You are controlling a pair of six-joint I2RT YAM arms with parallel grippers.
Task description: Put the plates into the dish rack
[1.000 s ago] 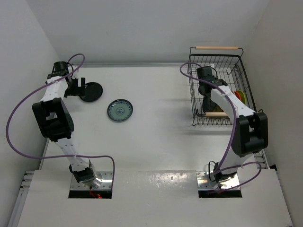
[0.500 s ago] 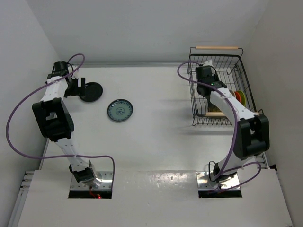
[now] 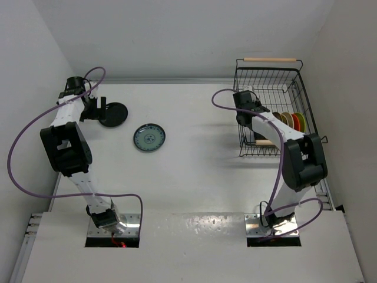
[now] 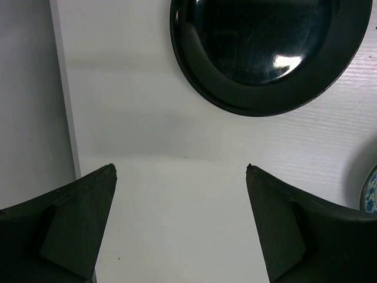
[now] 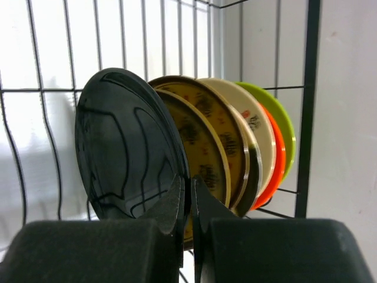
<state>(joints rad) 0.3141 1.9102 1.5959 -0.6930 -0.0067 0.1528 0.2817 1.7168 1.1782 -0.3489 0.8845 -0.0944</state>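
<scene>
The left gripper first lowers and shifts onto the black plate's rim nearest the side next, to get the black plate into the dish rack.
A glossy black plate lies flat at the table's far left, and a blue-grey patterned plate lies to its right. My left gripper hovers open just left of the black plate, fingertips over bare table. The dish rack stands at the far right with several plates on edge. My right gripper is at the rack's left side, shut. Its tips hold the rim of a standing black plate. Behind that plate stand mustard-yellow, cream, orange-red and lime green plates.
White walls close in the table on the left, the back and the right. The rack's black wires surround my right gripper. The edge of the blue-grey plate shows at the right of the left wrist view.
My right arm has moved slightly leftward and down, lowering the black plate into the rack's left side and uncovering more of the row of standing plates. The left arm has stayed still.
</scene>
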